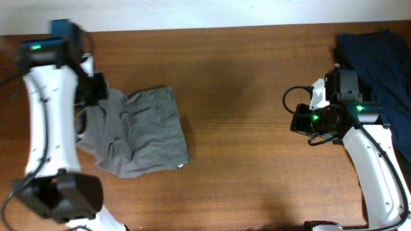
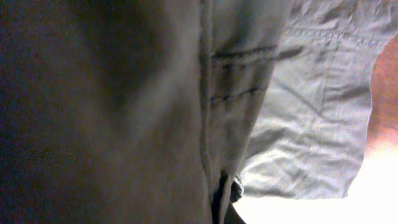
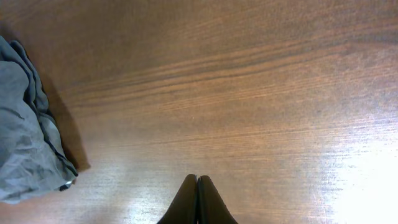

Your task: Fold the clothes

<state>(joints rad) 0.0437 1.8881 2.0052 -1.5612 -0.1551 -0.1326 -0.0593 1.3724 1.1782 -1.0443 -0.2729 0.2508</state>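
Note:
My left gripper needs to carry the held edge across, go down and let go, because the shorts' flat far corner (image 1: 160, 99) is below it and to its right in the overhead view.
The grey-olive shorts (image 1: 144, 131) lie crumpled on the left half of the wooden table. My left gripper (image 1: 96, 88) is at their top left edge. In the left wrist view the shorts' fabric (image 2: 298, 124) fills almost the whole frame. A fold runs down into the dark jaws (image 2: 222, 200), which look shut on it. My right gripper (image 3: 197, 186) is shut and empty. It hovers over bare wood on the right side (image 1: 300, 120), far from the shorts. The right wrist view shows the shorts' edge (image 3: 25, 143) at the far left.
A navy garment (image 1: 379, 61) lies at the table's back right corner, partly under my right arm. Bare wood (image 1: 244, 96) stretches between the shorts and the right gripper. The table's back edge meets a white wall.

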